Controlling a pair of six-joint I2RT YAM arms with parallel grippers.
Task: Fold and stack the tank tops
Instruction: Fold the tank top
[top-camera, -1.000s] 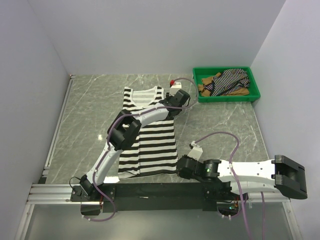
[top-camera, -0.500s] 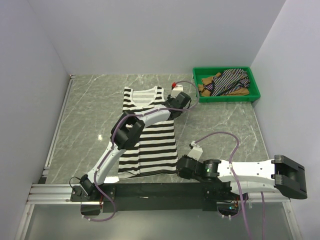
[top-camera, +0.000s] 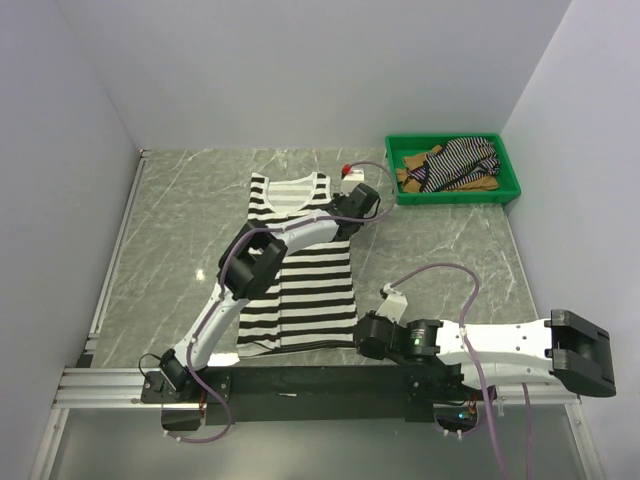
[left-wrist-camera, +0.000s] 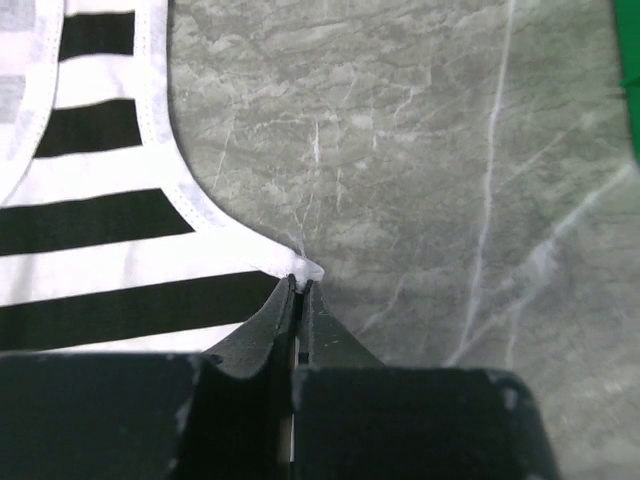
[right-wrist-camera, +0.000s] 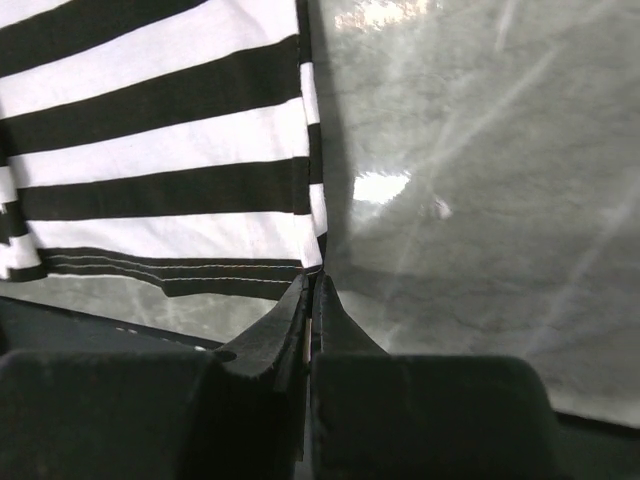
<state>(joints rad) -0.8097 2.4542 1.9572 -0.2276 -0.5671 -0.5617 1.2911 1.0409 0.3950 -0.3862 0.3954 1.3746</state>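
Note:
Next, my left gripper will fold the tank top's flat side over and release its armpit corner at the neckline's bottom (top-camera: 290, 211), which lies to the gripper's left in the top view.
The wide-striped tank top (top-camera: 297, 270) lies flat on the marble table, neck at the far end. My left gripper (top-camera: 352, 197) is shut on its right armpit corner (left-wrist-camera: 305, 268), right at the edge. My right gripper (top-camera: 358, 335) is shut on its bottom right hem corner (right-wrist-camera: 312, 262). The thin-striped tank top (top-camera: 462, 158) and the tan-brown tank top (top-camera: 414, 170) lie bunched in the green tray (top-camera: 452, 194) at the far right.
The left arm (top-camera: 245, 265) reaches across the wide-striped top. The black base rail (top-camera: 320, 385) runs along the near edge. White walls close in the table on three sides.
The left arm's elbow has shifted slightly; both grippers stay at their corners of the top.

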